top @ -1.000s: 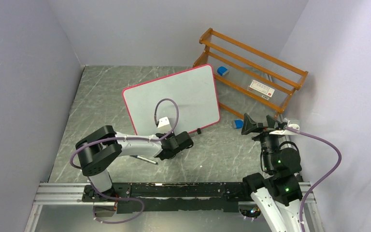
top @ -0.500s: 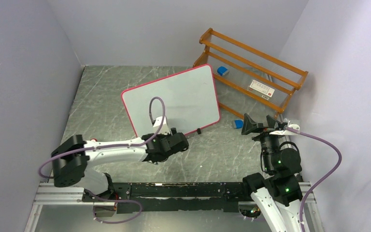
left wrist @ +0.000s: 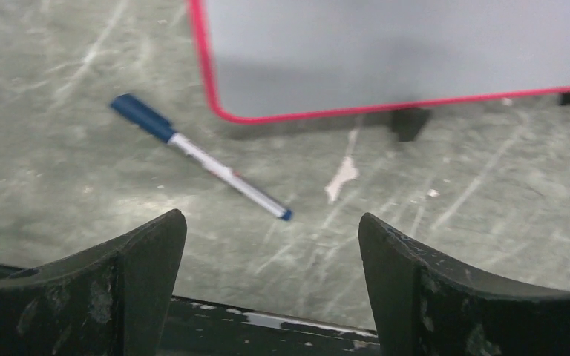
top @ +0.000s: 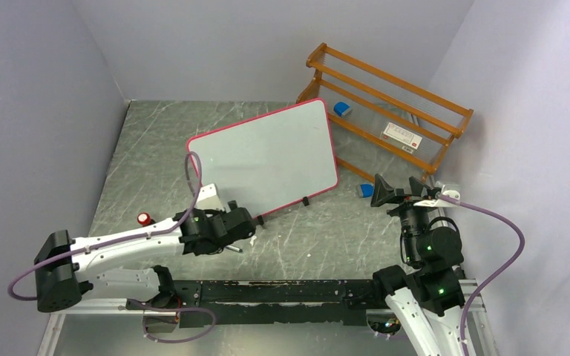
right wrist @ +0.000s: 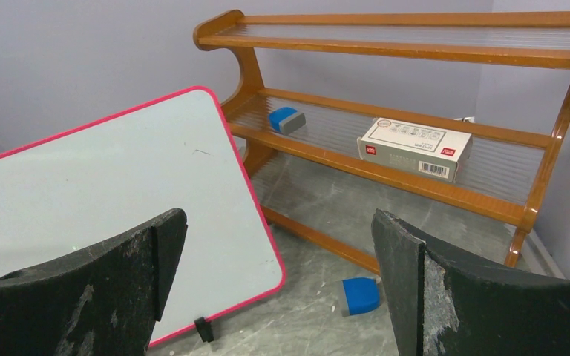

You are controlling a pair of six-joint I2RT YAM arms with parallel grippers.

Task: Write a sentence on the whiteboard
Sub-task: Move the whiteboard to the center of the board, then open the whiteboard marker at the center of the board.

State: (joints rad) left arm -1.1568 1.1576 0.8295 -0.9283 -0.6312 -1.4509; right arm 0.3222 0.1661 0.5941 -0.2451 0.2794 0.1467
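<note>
The left gripper lowers and turns onto the marker's body (left wrist: 185, 146) beside the blue cap next, since the marker lies slanted below it, toward the left in its wrist view.
The whiteboard (top: 267, 156) stands tilted on small black feet mid-table, white with a pink-red rim; its face (right wrist: 104, 193) is blank and no sentence shows on it. A blue-capped silver marker (left wrist: 208, 162) lies loose on the table just in front of the board's near-left corner (left wrist: 226, 111). My left gripper (top: 251, 222) hovers low by that corner. In the left wrist view the left gripper (left wrist: 271, 217) is open, with the marker beyond its tips and nothing between them. My right gripper (top: 397, 194) is raised at the right and open; in the right wrist view it (right wrist: 278, 215) is empty.
A wooden rack (top: 386, 111) stands at the back right, with a blue eraser (right wrist: 286, 119) and a white box (right wrist: 414, 148) on its shelf. Another blue eraser (right wrist: 360, 294) lies on the table by the rack. A small red-topped object (top: 144, 219) sits near the left arm.
My left arm has drawn back to the left and toward the near edge, off the board's front, and its jaws have opened wide. The right arm has not moved.
</note>
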